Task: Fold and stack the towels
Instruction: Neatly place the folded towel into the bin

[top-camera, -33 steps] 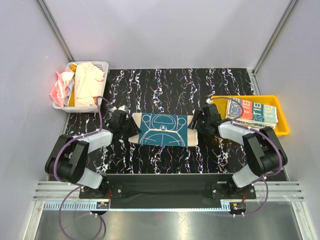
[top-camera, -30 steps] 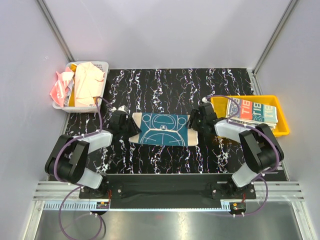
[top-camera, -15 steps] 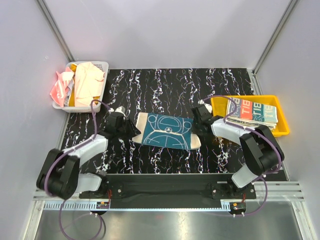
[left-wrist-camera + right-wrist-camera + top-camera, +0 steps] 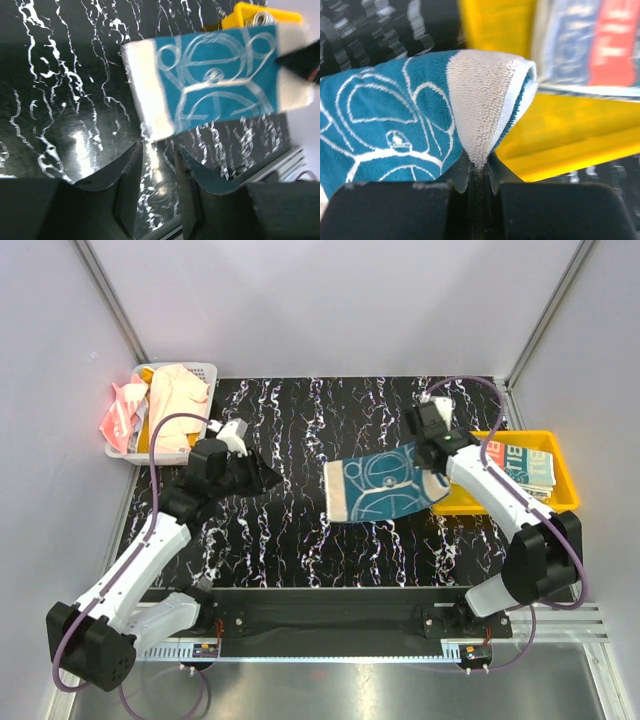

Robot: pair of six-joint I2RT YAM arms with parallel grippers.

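My right gripper carries the teal-and-cream towel outward and to the right in the top view next, then over the folded towels in the yellow tray (image 4: 565,502).
A folded teal-and-cream towel (image 4: 385,483) hangs above the table, and my right gripper (image 4: 437,462) is shut on its cream right end. The right wrist view shows that end pinched between the jaws (image 4: 479,172), with the teal towel (image 4: 395,130) trailing left. My left gripper (image 4: 258,476) stands open and empty to the left of the towel, apart from it. In the left wrist view its fingers (image 4: 131,185) frame bare table, and the towel (image 4: 215,85) is beyond them. Other folded towels (image 4: 520,465) lie in the yellow tray (image 4: 565,502).
A white mesh basket (image 4: 195,370) at the back left holds crumpled peach towels (image 4: 175,405) and a pink one (image 4: 122,415). The yellow tray (image 4: 560,135) lies just right of the held towel. Grey walls stand round the black marbled table.
My right gripper has shut on the towel's right end and lifted it off the table toward the tray. The left gripper has risen, away from the towel.
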